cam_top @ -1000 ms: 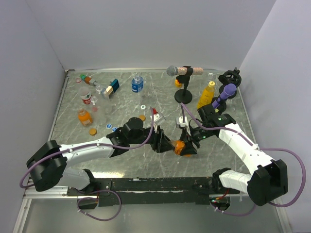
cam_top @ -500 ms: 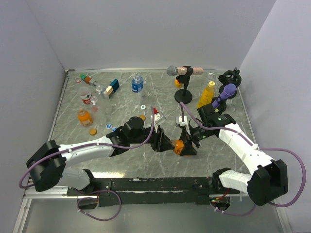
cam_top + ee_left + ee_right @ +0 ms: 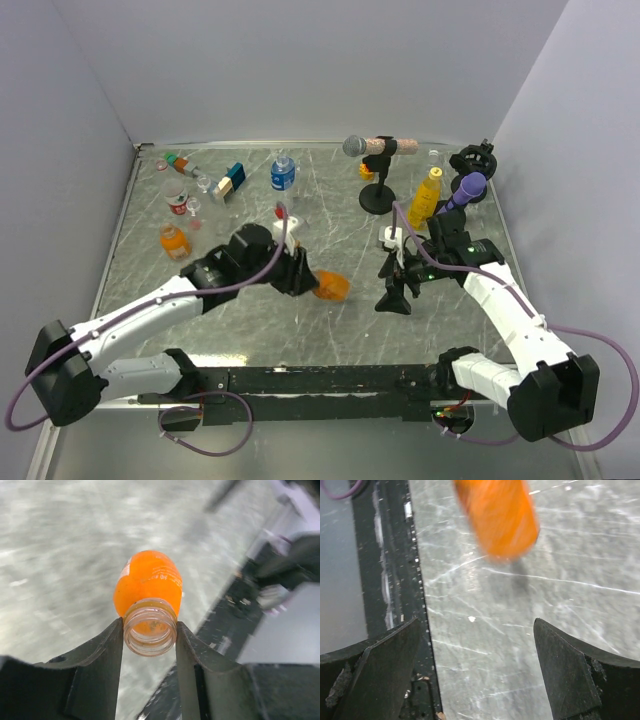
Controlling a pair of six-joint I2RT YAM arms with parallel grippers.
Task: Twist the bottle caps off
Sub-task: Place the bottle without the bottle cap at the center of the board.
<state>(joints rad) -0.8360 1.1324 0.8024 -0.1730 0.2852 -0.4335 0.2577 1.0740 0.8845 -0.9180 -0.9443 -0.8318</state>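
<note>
The orange bottle's threaded opening is bare, so my left gripper should next swing outward toward the blue-label bottle, turn the orange bottle upright and lower the bottom of the orange bottle onto the tabletop [image 3: 262, 211].
My left gripper [image 3: 304, 283] [image 3: 149, 625] is shut on the neck of a squat orange bottle [image 3: 331, 287] [image 3: 148, 582]. It holds the bottle tilted above the table, base pointing away. The threaded mouth is bare, with no cap on it. My right gripper [image 3: 393, 292] [image 3: 475, 623] stands wide open to the right of the bottle, with only tabletop between its fingers. The orange bottle [image 3: 497, 517] shows blurred at the top of the right wrist view. A yellow bottle [image 3: 425, 197] with its cap [image 3: 433, 173] stands at the back right.
A second orange bottle [image 3: 172, 241], a red-label clear bottle [image 3: 178, 205], toy blocks [image 3: 231, 180] and a blue-label bottle [image 3: 283, 174] stand at the back left. A microphone on a stand [image 3: 375, 170] and a purple microphone [image 3: 463, 194] stand near the yellow bottle.
The left arm has pulled the orange bottle to the left, away from the right gripper. The right gripper let go of the bottle's body, opened wide and drew back a little.
</note>
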